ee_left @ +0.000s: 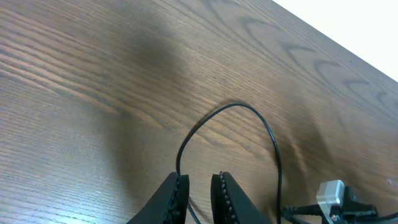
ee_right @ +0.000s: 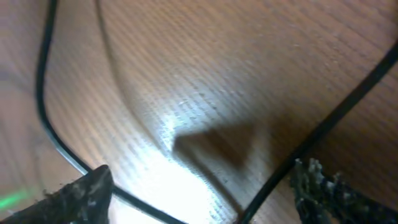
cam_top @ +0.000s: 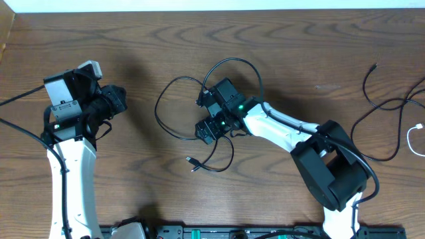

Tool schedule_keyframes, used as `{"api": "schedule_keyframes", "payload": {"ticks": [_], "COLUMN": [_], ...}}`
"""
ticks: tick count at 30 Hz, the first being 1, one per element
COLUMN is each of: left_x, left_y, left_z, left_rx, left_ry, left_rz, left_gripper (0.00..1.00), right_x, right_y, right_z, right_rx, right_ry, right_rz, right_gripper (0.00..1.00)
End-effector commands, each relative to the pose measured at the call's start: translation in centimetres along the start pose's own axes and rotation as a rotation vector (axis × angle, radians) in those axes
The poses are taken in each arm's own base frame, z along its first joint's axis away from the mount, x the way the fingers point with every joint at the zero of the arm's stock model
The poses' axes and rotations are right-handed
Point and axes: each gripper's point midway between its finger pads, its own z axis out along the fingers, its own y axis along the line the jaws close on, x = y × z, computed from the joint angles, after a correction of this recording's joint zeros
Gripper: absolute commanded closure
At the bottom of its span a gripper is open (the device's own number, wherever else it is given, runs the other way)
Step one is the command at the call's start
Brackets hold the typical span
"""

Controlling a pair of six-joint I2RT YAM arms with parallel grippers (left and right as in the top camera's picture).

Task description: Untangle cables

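My right gripper will shift slightly toward the right in the overhead view and close where the black cables converge (ee_right: 240,218), since the slanting one sits nearer one finger.
A tangle of thin black cables (cam_top: 158,106) loops and crosses at the table's centre, one small plug end (cam_top: 190,160) lying toward the front. My right gripper (cam_top: 203,114) hangs low over this tangle, wide open. In the right wrist view it (ee_right: 205,202) straddles black cable. One black cable (ee_right: 336,115) slants between the fingers and another (ee_right: 40,93) curves past on the left. My left gripper (cam_top: 118,99) stays far left, away from the tangle. Its jaws (ee_left: 200,186) stand a narrow slit apart, and a thin black cable (ee_left: 236,106) arcs just ahead of them.
More black cables (cam_top: 385,106) and a thin white cord (cam_top: 410,139) lie at the far right. Part of my right gripper sits low right in the left wrist view. The table's far edge (cam_top: 212,9) runs along the top.
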Motion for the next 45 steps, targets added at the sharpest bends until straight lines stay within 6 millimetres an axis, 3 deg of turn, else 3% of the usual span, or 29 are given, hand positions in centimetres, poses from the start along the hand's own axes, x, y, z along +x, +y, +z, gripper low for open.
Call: {"api": "schedule_keyframes", "payload": {"ticks": [1,8,10,16,37,45], "left_x": [-0.4,-0.3,-0.3,-0.3,-0.1,-0.1], "left_y": [-0.2,-0.2,-0.2,-0.2,-0.7,-0.7], "left_z": [-0.4,-0.4,-0.4,-0.4,-0.4,-0.4], "left_rx": [-0.001,-0.001,-0.001,-0.001,0.024,0.024], "left_ry": [-0.013,-0.013,-0.013,-0.013,-0.004,-0.004], "left_rz": [0.028,0.028,0.028,0.028,0.03,0.03], "left_gripper": [0.81,0.81,0.81,0.81,0.81,0.81], "right_x": [-1.4,-0.3,1.1,2.7,4.1,3.5], "right_y": [2.1,2.3,1.6,-1.0,-1.5,-0.6], "right_z": [-2.3,-2.8,-2.8,-2.8,-1.7,-1.0], "right_rx": [-0.045,-0.035,0.003,0.176,0.2,0.185], "right_ry": [-0.055,-0.014,0.04,0.101,0.1,0.052], "right_rz": [-0.041,-0.066,-0.064,-0.059,-0.021,-0.005], "right_gripper": [0.1,0.09,0.09,0.06,0.07,0.19]}}
